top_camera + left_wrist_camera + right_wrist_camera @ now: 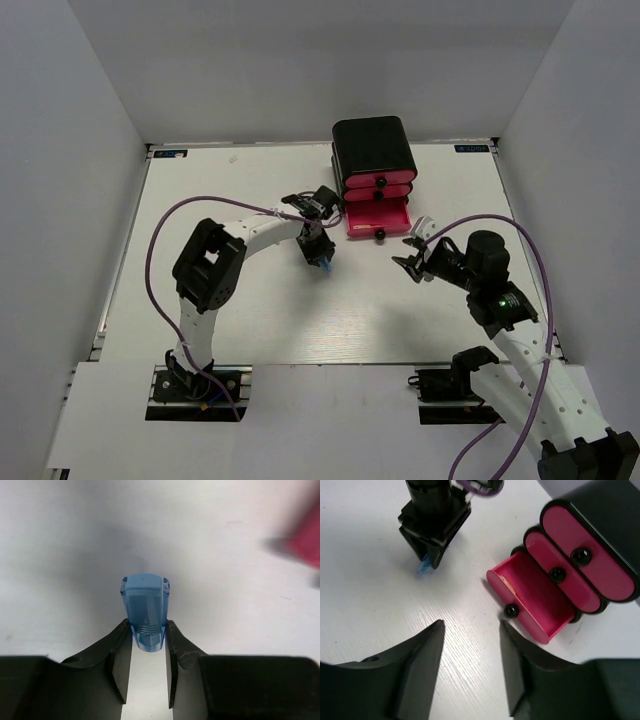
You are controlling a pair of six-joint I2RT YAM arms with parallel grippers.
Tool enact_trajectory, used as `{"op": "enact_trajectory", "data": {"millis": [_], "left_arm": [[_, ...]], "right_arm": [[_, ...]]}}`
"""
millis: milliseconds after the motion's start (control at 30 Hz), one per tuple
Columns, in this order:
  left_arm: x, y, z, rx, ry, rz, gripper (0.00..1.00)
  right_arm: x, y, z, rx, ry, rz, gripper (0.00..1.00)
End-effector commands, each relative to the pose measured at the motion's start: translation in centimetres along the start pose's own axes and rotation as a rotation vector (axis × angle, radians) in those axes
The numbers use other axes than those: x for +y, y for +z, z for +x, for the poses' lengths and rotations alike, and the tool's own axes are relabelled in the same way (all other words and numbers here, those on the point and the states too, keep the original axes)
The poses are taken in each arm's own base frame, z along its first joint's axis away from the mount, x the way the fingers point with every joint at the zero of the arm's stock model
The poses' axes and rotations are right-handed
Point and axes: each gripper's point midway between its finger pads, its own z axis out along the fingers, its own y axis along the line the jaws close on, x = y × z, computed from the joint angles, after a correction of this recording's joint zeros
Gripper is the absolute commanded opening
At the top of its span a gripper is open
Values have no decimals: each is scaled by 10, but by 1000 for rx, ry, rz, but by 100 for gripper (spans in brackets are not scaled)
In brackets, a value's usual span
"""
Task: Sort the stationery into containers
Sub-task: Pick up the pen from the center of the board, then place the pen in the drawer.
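Next, my left gripper needs to carry the pen outward over the only open drawer and release, since that drawer lies outward, to the gripper's right in the top view.
My left gripper [322,258] is shut on a short light-blue cylinder [145,611], held by its lower end between the fingertips, above the white table left of the drawers; it also shows in the right wrist view [424,570]. The black cabinet [373,146] holds three pink drawers; the bottom drawer [378,218] is pulled open, the upper two are shut. In the right wrist view the open drawer [532,602] has a bit of orange at its inner left wall. My right gripper [471,630] is open and empty, just in front of the open drawer's knob [510,611].
White walls close in the table [250,310] on three sides. The left arm's purple cable [200,205] loops over the left half. The rest of the stationery is out of view, but for an orange highlighter that partly shows in the open drawer.
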Motion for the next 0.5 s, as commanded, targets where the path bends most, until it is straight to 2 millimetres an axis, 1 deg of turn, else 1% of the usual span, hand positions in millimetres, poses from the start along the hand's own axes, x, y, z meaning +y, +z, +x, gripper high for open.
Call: {"op": "enact_trajectory", "data": {"millis": [0, 33, 67, 100, 133, 167, 200, 233, 267, 300, 333, 367, 400, 433, 467], "left_arm": [[-73, -67, -45, -222, 122, 327, 0], [-85, -80, -48, -230, 121, 382, 0], [-96, -83, -51, -239, 120, 421, 0], [-108, -91, -54, -242, 105, 458, 0], [-116, -92, -53, -229, 110, 483, 0], [-121, -92, -58, -222, 84, 493, 0], [-135, -89, -62, -216, 65, 513, 0], [-141, -88, -61, -197, 55, 526, 0], [-155, -95, -65, -197, 41, 565, 0], [-162, -93, -65, -184, 27, 581, 0], [-168, -85, -62, -153, 1, 591, 0], [-173, -84, -64, -152, -20, 604, 0], [-183, -88, -66, -141, -58, 639, 0], [-187, -91, -67, -142, -78, 657, 0], [-190, -88, -68, -138, -95, 663, 0]], "right_arm": [[-15, 0, -2, -14, 51, 97, 52], [-17, -1, -2, -14, 64, 113, 39], [-19, 0, 1, -8, 70, 125, 31], [-22, -1, 0, -8, 77, 139, 22], [-23, -1, 0, -8, 87, 150, 7], [-31, -3, 1, -4, 98, 198, 0], [-33, -3, 2, -1, 107, 209, 0], [-35, -4, 1, -3, 109, 222, 0], [-38, -7, 0, 0, 105, 244, 0], [-38, -7, 1, 1, 108, 248, 0], [-38, -8, 2, 6, 109, 253, 0], [-38, -10, 1, 1, 106, 262, 0], [-39, -12, 4, 11, 109, 269, 0], [-38, -13, 6, 14, 115, 271, 0], [-37, -14, 6, 14, 112, 273, 0]]}}
